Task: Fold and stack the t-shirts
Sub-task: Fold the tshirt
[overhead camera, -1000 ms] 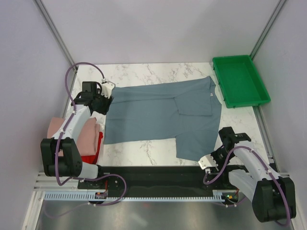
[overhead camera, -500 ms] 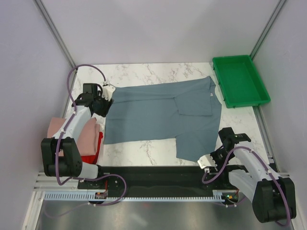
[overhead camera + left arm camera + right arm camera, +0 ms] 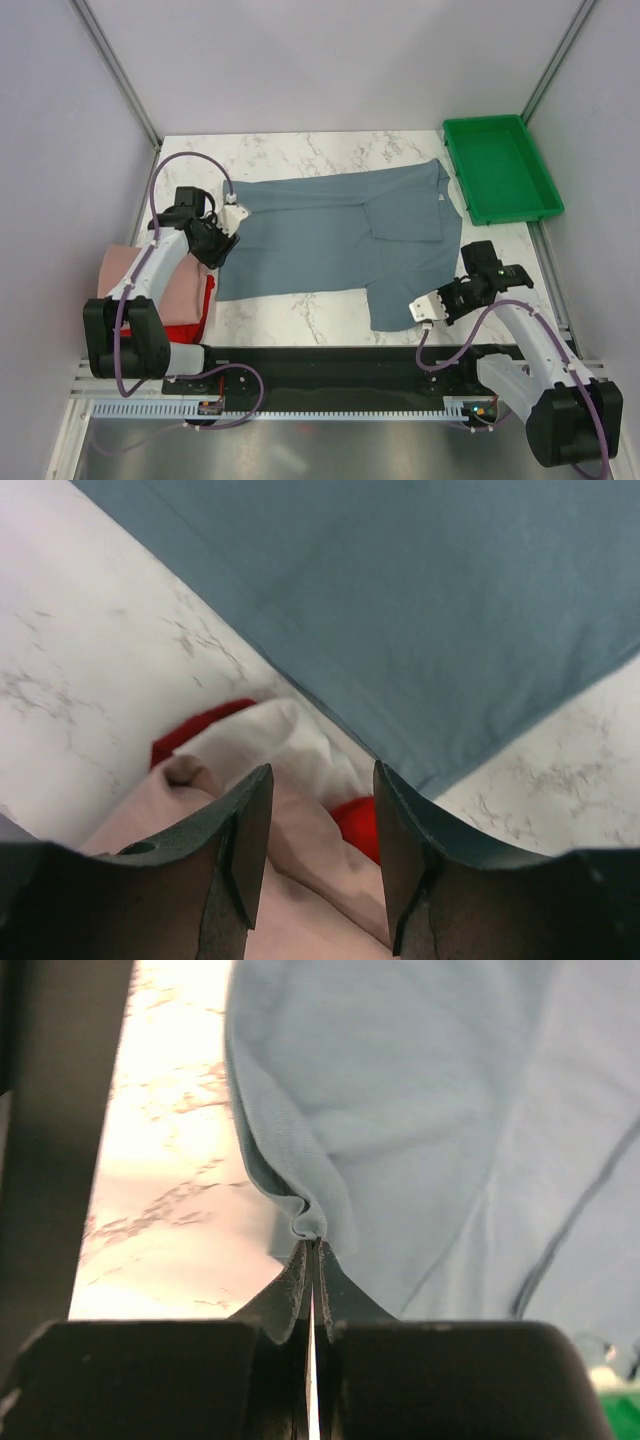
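Note:
The robot's right gripper already holds cloth at the other end of the shirt, so the left gripper will next move down and back onto the shirt's near corner (image 3: 428, 783) beside the stack (image 3: 221, 297).
A slate blue-grey t-shirt (image 3: 340, 235) lies spread across the marble table, one sleeve folded in over its right part. My right gripper (image 3: 416, 312) is at its near right corner. In the right wrist view the gripper (image 3: 313, 1245) is shut on a bunched fold of the blue-grey cloth (image 3: 400, 1090). My left gripper (image 3: 214, 252) hangs open by the shirt's near left corner. Between its fingers (image 3: 322, 780) nothing is held. Below it lie folded pink (image 3: 300, 880), red (image 3: 358, 825) and white (image 3: 270, 740) t-shirts beside the blue-grey hem (image 3: 420, 600).
The folded stack, pink on top (image 3: 170, 280) with red (image 3: 190, 328) under it, sits at the table's left near edge. A green plastic tray (image 3: 500, 170) stands at the far right. Bare marble (image 3: 300, 315) shows in front of the shirt.
My right gripper has closed on the shirt's near right corner and drawn in slightly toward it. My left gripper has slid nearer along the shirt's left edge, toward the stack.

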